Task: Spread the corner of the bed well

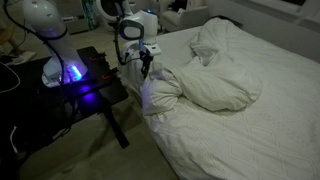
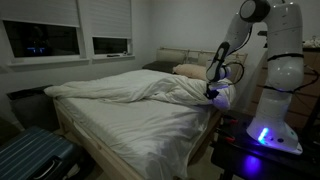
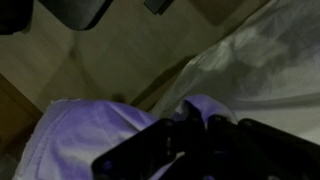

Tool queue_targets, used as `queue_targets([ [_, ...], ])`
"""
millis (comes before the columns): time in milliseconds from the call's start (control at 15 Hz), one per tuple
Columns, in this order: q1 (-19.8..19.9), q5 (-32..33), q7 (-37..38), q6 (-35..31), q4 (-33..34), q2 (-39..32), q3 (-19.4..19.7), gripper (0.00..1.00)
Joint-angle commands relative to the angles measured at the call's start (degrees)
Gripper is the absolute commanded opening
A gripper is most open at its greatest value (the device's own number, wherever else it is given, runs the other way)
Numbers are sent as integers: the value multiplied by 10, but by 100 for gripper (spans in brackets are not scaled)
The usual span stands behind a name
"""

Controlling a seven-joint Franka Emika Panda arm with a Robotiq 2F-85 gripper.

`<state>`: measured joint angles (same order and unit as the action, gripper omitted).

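My gripper will next pull the pinched corner toward the table, tilt more upright and let go of the corner, because the bed's edge beside the black table lies back from my gripper.
The white duvet (image 1: 215,75) lies bunched across the bed (image 1: 250,135), whose bare mattress shows in front. Its corner (image 1: 160,92) hangs at the bed's edge beside the black table, lit bluish. My gripper (image 1: 148,63) is right above it, shut on the corner. In an exterior view the gripper (image 2: 212,92) pinches the corner (image 2: 223,98) at the bed's (image 2: 150,125) near side. In the wrist view the dark fingers (image 3: 160,150) are closed together, with a fold of the corner (image 3: 198,106) squeezed up between them at the gripper (image 3: 205,122).
A black table (image 1: 95,85) carries the robot's base (image 1: 68,70), which glows blue, right next to the bed. Pillows (image 2: 190,70) lie at the head of the bed. A dark suitcase (image 2: 30,158) stands by the bed's foot. Bare floor (image 3: 110,60) lies between table and bed.
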<state>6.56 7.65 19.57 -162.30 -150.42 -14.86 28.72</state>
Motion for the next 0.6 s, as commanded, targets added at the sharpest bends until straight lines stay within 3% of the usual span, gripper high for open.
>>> queue_targets([
  [0, -30, 82, -9, 66, -77, 95, 19, 1],
  [267, -16, 177, -10, 112, -87, 133, 10, 1],
  [333, -12, 194, -7, 130, -82, 135, 3, 29],
  [400, -5, 198, -4, 142, -77, 137, -8, 29],
  [533, 7, 191, 20, 134, -73, 130, -34, 43],
])
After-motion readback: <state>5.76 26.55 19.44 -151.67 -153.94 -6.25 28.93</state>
